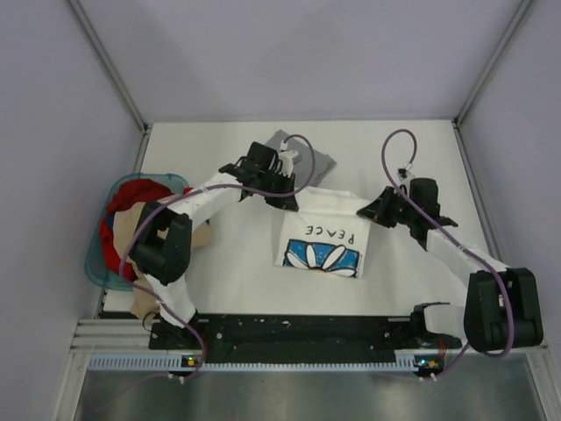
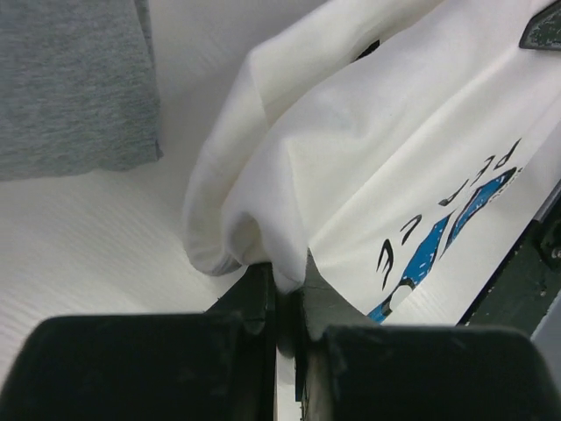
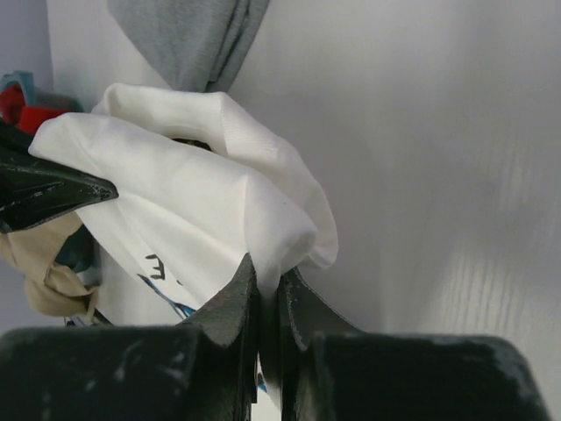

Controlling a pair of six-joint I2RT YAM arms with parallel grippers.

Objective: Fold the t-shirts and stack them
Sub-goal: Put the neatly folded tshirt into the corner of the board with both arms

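The grey t-shirt is lying folded, so I need to carry my right gripper up and outward next, then down at the grey t-shirt's right corner to release the white t-shirt.
The white t-shirt with the blue daisy print and "PEACE" lettering hangs from both my grippers over the middle of the table. My left gripper is shut on its far left corner; the left wrist view shows the cloth pinched between the fingers. My right gripper is shut on its far right corner; the right wrist view shows a white fold clamped between the fingers. The plain grey t-shirt lies folded behind the white one, partly hidden by my left arm. It also shows in the left wrist view and the right wrist view.
A teal basket with red and tan clothes stands at the table's left edge, cloth spilling over beside the left arm's base. Walls enclose the table on the left, back and right. The black mounting rail runs along the near edge.
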